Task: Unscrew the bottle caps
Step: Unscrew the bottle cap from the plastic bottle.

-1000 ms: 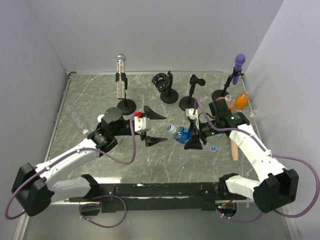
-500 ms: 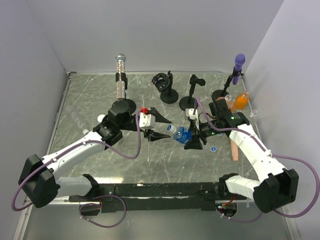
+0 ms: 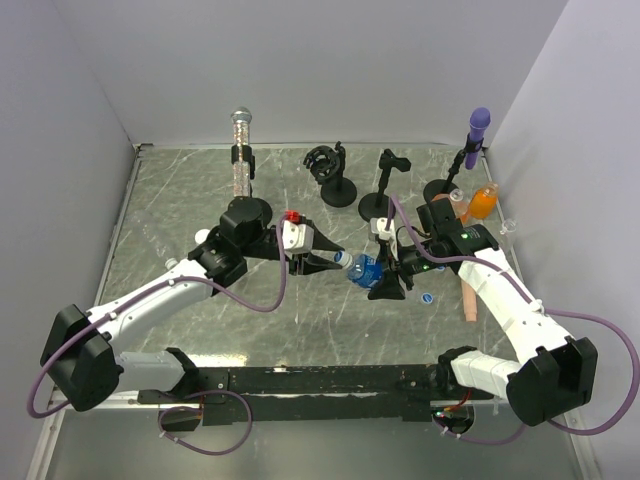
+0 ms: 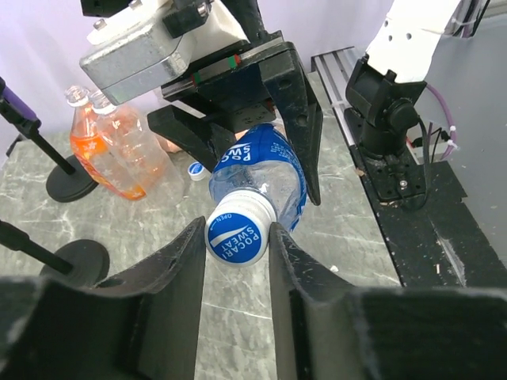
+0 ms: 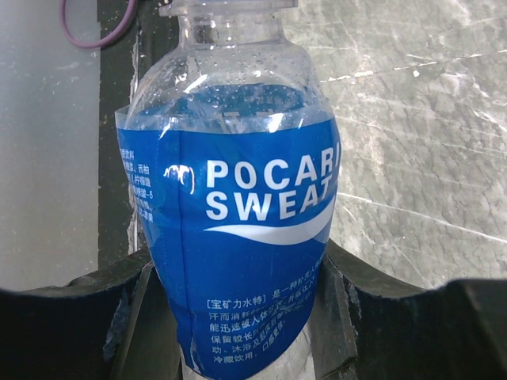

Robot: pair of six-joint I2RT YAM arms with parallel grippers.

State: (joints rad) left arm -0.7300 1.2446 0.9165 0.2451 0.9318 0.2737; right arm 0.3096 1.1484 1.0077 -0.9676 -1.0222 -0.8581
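Observation:
The bare tabletop lies clear below my left gripper. Next, my left gripper will move off the bottle, tip downward and go down to release the cap there.
A blue-labelled bottle lies roughly level above the table, neck pointing left, with my right gripper shut round its body. In the top view that bottle sits mid-table and the right gripper is just to its right. Its blue bottle cap is pinched between both fingers of my left gripper, which is shut on it. From above, the left gripper meets the cap from the left. Loose blue caps rest on the table.
Two orange bottles lie by the right wall, and from above the orange bottles are near a purple microphone on a stand. A silver glitter microphone stands back left. Black stands occupy the back middle. A peach stick lies right.
My left arm has swung right to the bottle's neck, and its wide-open fingers have closed onto the cap. The right arm and the bottle have stayed still.

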